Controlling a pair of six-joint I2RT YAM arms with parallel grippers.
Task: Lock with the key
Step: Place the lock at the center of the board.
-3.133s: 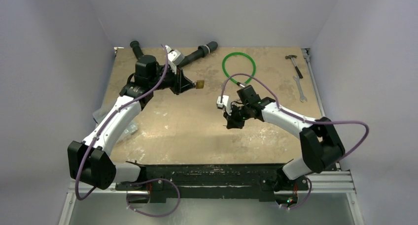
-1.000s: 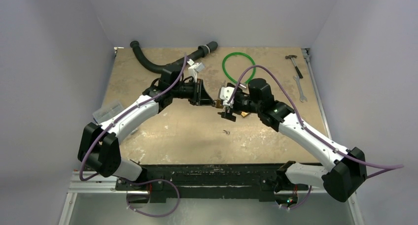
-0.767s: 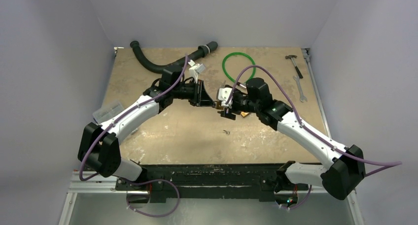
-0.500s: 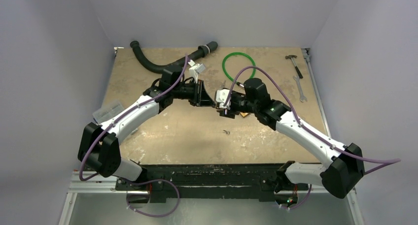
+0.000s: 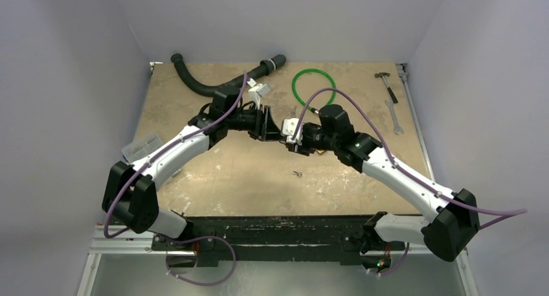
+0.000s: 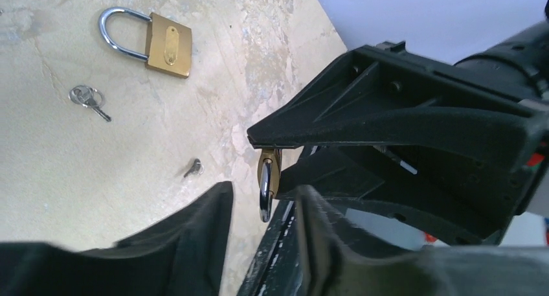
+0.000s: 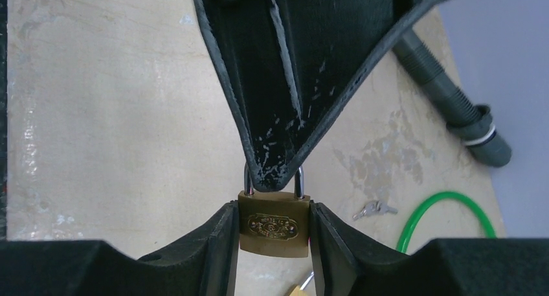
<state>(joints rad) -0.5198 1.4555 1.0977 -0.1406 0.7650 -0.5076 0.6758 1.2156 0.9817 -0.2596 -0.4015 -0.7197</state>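
The robot's right gripper needs to move back and down to release the padlock on the tabletop (image 5: 323, 175) beside the nearer key, since that spot is below it, toward the robot's base.
The lock (image 7: 273, 228), a small brass padlock with a silver shackle, hangs in the air above the middle of the table. My right gripper (image 7: 272, 208) is shut on its body, one finger against each side. My left gripper (image 6: 264, 193) faces it with its jaws a little open. The shackle (image 6: 265, 195) shows edge-on between the left fingers, with a gap on both sides. In the top view the left gripper (image 5: 275, 131) and right gripper (image 5: 292, 142) meet tip to tip. A silver key (image 7: 374, 209) lies on the table beside the green loop; another small key (image 5: 297, 174) lies nearer the arms.
A second brass padlock (image 6: 155, 42) lies flat on the table with a ringed key (image 6: 87, 98) next to it. A green cable loop (image 5: 313, 85) and a black pipe (image 5: 194, 82) lie at the back. A hammer (image 5: 386, 83) and a wrench (image 5: 393, 116) lie at the right edge.
My left jaws, which pinched the shackle, have parted from it. My right jaws have come in onto the lock's body. Both arms have moved together.
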